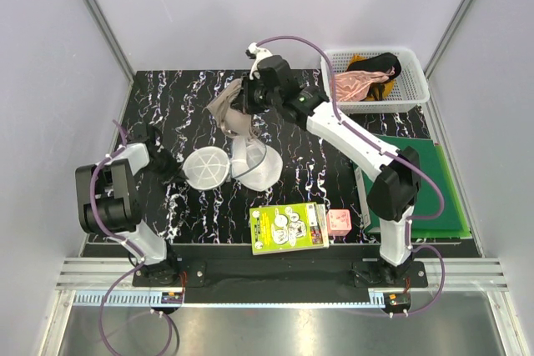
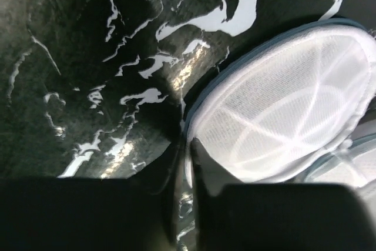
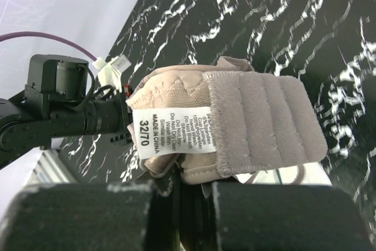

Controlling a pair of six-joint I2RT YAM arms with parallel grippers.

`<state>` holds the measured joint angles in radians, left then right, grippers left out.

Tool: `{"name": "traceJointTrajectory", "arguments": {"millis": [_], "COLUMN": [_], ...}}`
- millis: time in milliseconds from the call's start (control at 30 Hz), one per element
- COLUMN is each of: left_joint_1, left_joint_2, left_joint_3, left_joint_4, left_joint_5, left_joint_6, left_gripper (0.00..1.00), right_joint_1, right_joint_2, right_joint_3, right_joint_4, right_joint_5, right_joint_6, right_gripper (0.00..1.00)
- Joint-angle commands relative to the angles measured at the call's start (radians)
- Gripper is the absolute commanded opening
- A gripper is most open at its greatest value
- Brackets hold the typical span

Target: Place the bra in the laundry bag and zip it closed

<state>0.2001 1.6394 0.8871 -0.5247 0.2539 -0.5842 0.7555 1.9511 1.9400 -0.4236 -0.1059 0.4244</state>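
The bra (image 1: 224,112) goes back and down into the open body of the laundry bag (image 1: 242,164) next, where my right gripper releases it, since the lid is folded aside.
The beige bra (image 1: 224,112) hangs above the back-middle of the table, and my right gripper (image 1: 247,97) is shut on it. In the right wrist view the bra (image 3: 247,121) fills the centre with its white care label showing, its edge pinched between the jaws of the right gripper (image 3: 188,183). The white mesh laundry bag (image 1: 242,164) lies unzipped below, its round lid (image 1: 206,167) folded out to the left. My left gripper (image 1: 173,171) is at the lid's left edge. The left wrist view shows the left gripper (image 2: 189,166) closed on the rim of the laundry bag (image 2: 282,121).
A white lattice basket (image 1: 413,81) at the back right holds a pink garment (image 1: 355,85) and a black one (image 1: 380,64). Green mats (image 1: 421,185) lie on the right. A green leaflet (image 1: 289,227) and a pink cube (image 1: 338,223) sit near the front edge.
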Motion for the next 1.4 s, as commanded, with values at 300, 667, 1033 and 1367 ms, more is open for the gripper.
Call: {"name": "traceJointTrajectory", "arguments": {"millis": [300,667,1033,1367], "left_joint_1": [-0.004,-0.011,-0.021,-0.037], "left_joint_2": [-0.203,-0.269,-0.342,-0.394], "left_joint_3": [-0.046,-0.022,0.039,0.116], "left_joint_4": [0.020,-0.009,-0.083,-0.120], "left_joint_5": [-0.002,0.053,0.067,0.145], "left_joint_6": [0.040,0.040,0.052,0.072], "left_gripper": [0.00,0.00,0.00,0.00], "right_joint_1": [0.068,0.085,0.082,0.084], "right_joint_2": [-0.029,-0.104,-0.112,-0.104], "right_joint_3": [-0.111,-0.180,-0.285,-0.366], "right_joint_4": [0.223,0.239,0.275,0.191], "right_joint_5": [0.054,0.049,0.074,0.162], "right_joint_6": [-0.006,0.044,-0.071,-0.206], "right_gripper": [0.00,0.00,0.00,0.00]}}
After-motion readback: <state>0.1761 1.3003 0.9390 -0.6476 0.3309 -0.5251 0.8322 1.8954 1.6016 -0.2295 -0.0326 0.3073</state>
